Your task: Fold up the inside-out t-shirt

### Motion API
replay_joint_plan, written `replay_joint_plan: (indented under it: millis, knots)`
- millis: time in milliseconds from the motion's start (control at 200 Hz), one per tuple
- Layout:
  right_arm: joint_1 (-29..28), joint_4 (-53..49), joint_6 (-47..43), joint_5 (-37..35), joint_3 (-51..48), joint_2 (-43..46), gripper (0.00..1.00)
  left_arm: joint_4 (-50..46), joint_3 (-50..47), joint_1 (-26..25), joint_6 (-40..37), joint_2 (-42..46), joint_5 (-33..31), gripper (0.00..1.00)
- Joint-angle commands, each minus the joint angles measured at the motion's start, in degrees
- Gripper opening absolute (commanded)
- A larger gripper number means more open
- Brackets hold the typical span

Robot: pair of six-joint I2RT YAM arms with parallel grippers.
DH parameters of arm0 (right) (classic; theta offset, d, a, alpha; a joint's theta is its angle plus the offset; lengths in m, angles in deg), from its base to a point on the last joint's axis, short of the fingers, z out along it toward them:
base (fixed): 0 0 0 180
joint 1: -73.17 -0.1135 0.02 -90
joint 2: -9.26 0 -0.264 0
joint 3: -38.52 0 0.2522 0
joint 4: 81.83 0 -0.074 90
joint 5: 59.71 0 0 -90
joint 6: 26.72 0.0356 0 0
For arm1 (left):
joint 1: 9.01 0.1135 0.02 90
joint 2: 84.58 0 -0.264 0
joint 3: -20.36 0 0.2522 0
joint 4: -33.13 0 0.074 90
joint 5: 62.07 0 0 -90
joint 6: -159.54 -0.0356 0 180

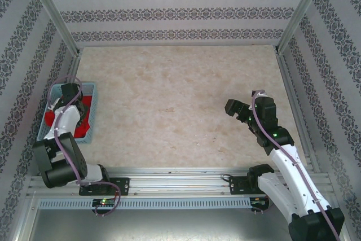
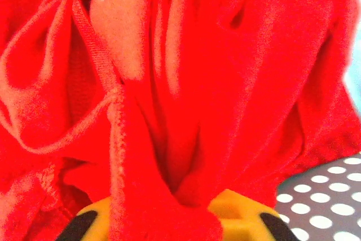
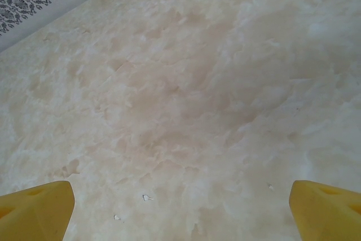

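The robot's left gripper needs to carry the t-shirt up out of the basket (image 1: 95, 90), then down over the empty middle of the table to release it, since there is clear space there.
The inside-out t-shirt (image 2: 225, 55) is bright red and lies bunched, its seams and stitched hem facing the left wrist camera. From above, the t-shirt (image 1: 49, 118) sits in a light blue mesh basket (image 1: 95, 90) at the table's left edge. My left gripper (image 1: 71, 92) reaches down into the basket. In the wrist view the left gripper (image 2: 180, 218) is shut on a pinched fold of red cloth between its yellow fingers (image 2: 242, 213). My right gripper (image 1: 232, 108) hovers over the table's right half. It stands open (image 3: 180, 213), with nothing between its fingers (image 3: 39, 207).
The beige marbled table (image 1: 169, 100) stretches between the two arms. Patterned walls close in the back and both sides. The basket's dotted floor (image 2: 333, 190) shows beside the cloth. A metal rail (image 1: 180, 176) runs along the near edge by the arm bases.
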Motion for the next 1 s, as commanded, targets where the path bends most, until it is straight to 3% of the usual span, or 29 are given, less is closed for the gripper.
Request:
replay_joint_plan:
  millis: [0,165,270,460,654,839,994]
  knots:
    - [-0.6,-0.7,0.3,-1.1,0.2,0.6,0.98,1.9,0.4,0.1,0.2,4.6,1.4,0.04]
    - [-0.6,-0.9,0.6,-1.1,0.3,0.9,0.98,-0.3,4.5,-2.0,-1.1,10.3,-0.6,0.00]
    - [-0.6,-0.9,0.9,-1.1,0.1,1.4,0.98,-2.2,7.7,-6.0,-1.1,13.0,-2.8,0.00]
    - [-0.7,-0.6,1.3,-0.9,-0.2,1.5,0.98,-2.9,12.6,-19.6,-1.6,18.8,-11.5,0.00]
    - [-0.7,-1.4,0.8,-0.7,-0.1,1.7,0.98,0.3,22.7,-29.8,-7.5,19.9,-17.1,0.00]
    - [-0.9,-1.6,1.2,-0.9,-0.5,2.7,0.98,5.4,32.5,-42.1,-17.1,14.9,-16.8,0.00]
    - [-0.9,-2.2,1.1,-1.0,-0.2,3.0,0.98,6.8,37.6,-53.3,-20.5,8.0,-17.4,0.00]
